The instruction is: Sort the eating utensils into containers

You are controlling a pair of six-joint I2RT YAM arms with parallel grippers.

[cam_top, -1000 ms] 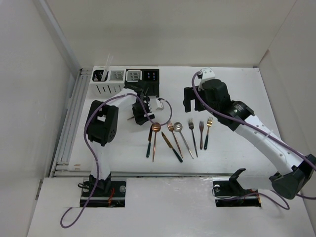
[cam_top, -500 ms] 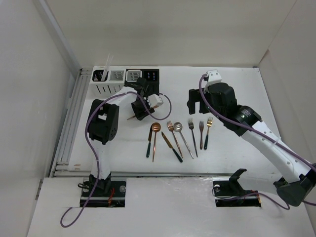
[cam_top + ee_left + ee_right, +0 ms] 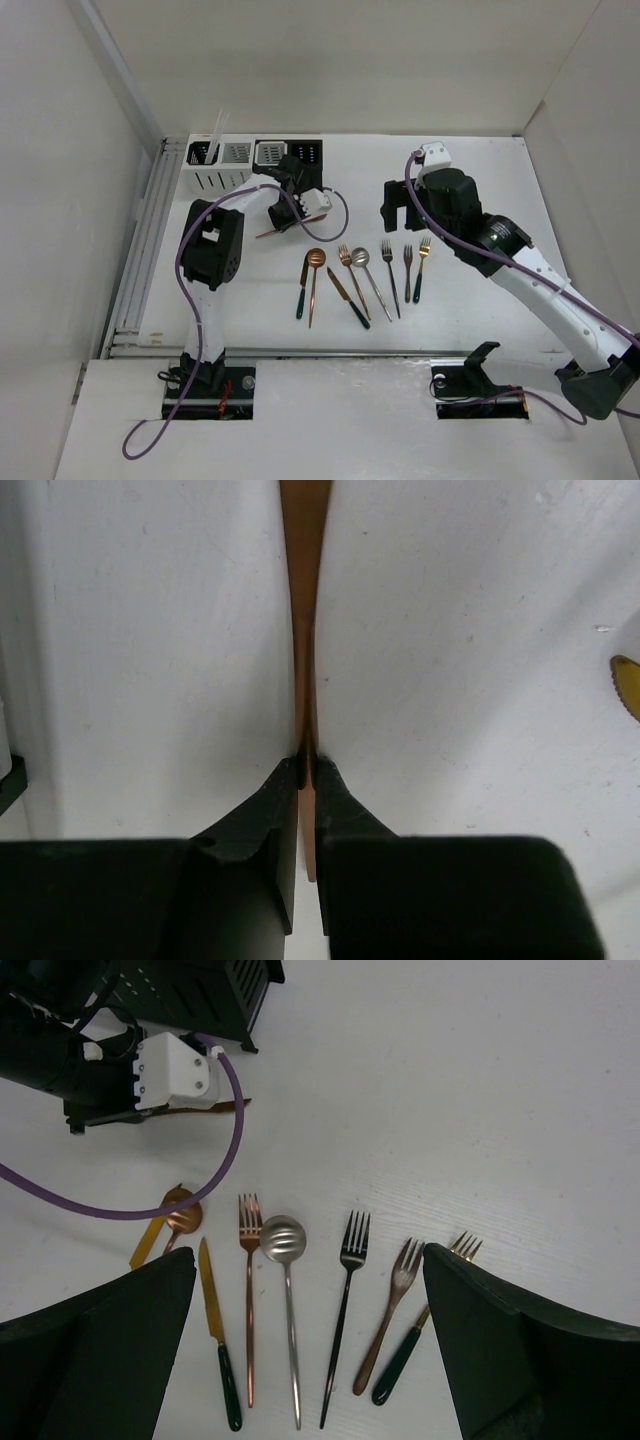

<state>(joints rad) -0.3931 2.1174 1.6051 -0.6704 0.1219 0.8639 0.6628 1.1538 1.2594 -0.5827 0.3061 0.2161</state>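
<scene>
I should next lift the utensil in my left gripper outward and to the left in the top view, then lower it and let it go over the caddy compartment beside the chopsticks, because that compartment is empty.
My left gripper is shut on a slim copper utensil, pinched edge-on between the jaws just above the table. In the top view that gripper is in front of the containers, a row of four perforated caddies. Pale chopsticks stand in the leftmost one. Several eating utensils lie in a row below: a copper spoon, a gold knife, a copper fork, a silver spoon, a black fork, a brown fork and a gold fork. My right gripper hangs open over them.
A purple cable loops from the left wrist above the row of utensils. White walls close in the table at the back and on both sides. A metal rail runs along the left edge.
The left gripper has shut on the copper utensil and drawn back a little toward the caddies. The right arm shifted slightly rightward, then slowed, open.
</scene>
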